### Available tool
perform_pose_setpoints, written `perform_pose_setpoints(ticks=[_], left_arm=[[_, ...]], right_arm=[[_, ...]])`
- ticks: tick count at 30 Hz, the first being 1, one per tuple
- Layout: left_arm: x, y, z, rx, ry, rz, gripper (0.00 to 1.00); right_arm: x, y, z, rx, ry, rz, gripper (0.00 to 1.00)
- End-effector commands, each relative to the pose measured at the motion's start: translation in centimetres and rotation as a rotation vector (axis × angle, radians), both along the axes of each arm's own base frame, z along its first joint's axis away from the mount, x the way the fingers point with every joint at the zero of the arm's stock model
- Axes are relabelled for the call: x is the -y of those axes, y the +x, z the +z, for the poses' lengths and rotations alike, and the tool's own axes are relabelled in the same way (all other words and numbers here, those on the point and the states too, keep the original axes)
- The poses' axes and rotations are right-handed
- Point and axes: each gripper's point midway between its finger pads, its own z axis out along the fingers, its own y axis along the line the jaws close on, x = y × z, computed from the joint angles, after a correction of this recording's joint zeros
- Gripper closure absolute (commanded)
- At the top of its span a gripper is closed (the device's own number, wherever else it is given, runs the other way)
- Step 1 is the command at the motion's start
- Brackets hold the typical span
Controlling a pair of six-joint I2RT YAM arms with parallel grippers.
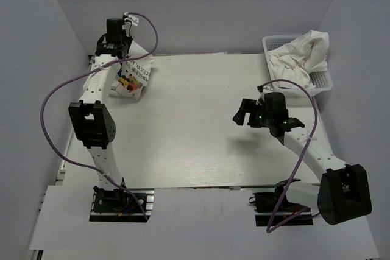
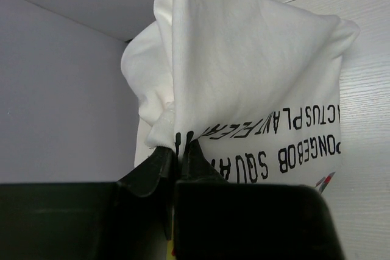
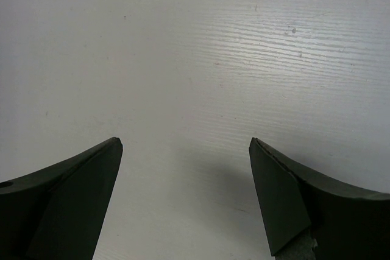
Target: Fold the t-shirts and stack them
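Note:
The shirt's upper edge is still raised. My left gripper needs to lower it next, to the left in the top view, to the table's far corner below and let go of it.
A white t-shirt (image 1: pixel 133 77) with black lettering and small colourful prints hangs bunched at the table's far left. My left gripper (image 1: pixel 122 50) is shut on its upper edge and holds it up. In the left wrist view the cloth (image 2: pixel 244 71) drapes away from the pinched fingers of that gripper (image 2: pixel 177 150). More white t-shirts (image 1: pixel 301 56) lie crumpled in the basket at the far right. My right gripper (image 1: pixel 242 114) is open and empty above the bare table, right of centre; the right wrist view shows that gripper (image 3: pixel 186 144) over wood only.
A white plastic mesh basket (image 1: pixel 323 81) stands at the table's far right corner. Grey walls close in on the left, back and right. A purple cable loops beside each arm. The pale table (image 1: pixel 195 126) lies between the arms.

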Motion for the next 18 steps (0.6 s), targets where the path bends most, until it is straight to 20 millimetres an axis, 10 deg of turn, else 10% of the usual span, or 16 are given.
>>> perform_pose_setpoints(ticks=[1,18], left_arm=[[0.4,-0.2,6.5,0.148,-0.037,-0.071,1.0],[-8.6,3.4,-0.9,0.099,-0.119,0.074,1.0]], right_arm=[[-0.6,1.1,1.9,0.039,0.024,0.012,0.1],[-1.5,2.5,1.9,0.002,0.033,0.023,0.1]])
